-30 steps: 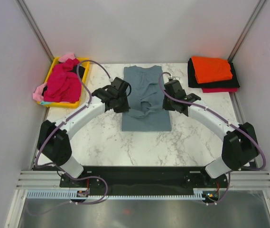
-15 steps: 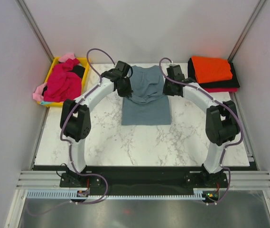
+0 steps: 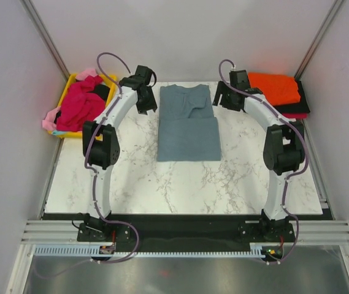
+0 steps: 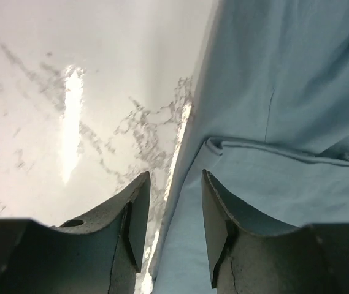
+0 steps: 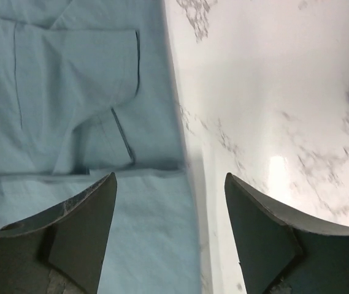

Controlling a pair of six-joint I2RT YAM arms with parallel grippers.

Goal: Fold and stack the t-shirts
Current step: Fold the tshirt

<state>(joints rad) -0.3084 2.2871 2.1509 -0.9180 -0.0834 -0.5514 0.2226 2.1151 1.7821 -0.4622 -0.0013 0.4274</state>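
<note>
The right gripper moves back along the shirt's side edge and down onto its near corner (image 3: 219,159) next. That corner lies below and back from the gripper.
The slate blue-grey t-shirt (image 3: 187,122) lies flat on the marble table (image 3: 131,177), its near part folded over itself. My left gripper (image 3: 148,104) hovers at the shirt's far left edge. Its fingers are apart and hold nothing, and the shirt's edge (image 4: 284,122) runs below my left gripper (image 4: 173,214). My right gripper (image 3: 223,101) hangs wide open at the far right edge. In the right wrist view the shirt (image 5: 70,92) lies under the left side of my right gripper (image 5: 171,208). Folded orange (image 3: 273,89), black (image 3: 302,105) and red (image 3: 284,115) t-shirts are stacked at the back right.
A yellow tray (image 3: 65,92) at the back left holds a crumpled magenta t-shirt (image 3: 81,104), with a pink one (image 3: 50,119) hanging over its edge and black cloth (image 3: 102,90) beneath. White walls close in the table on the left, right and back.
Both grippers carried the shirt's fabric from its near end to the middle, then let go and opened. They now sit just outside the shirt's far corners, and the fold lies flat.
</note>
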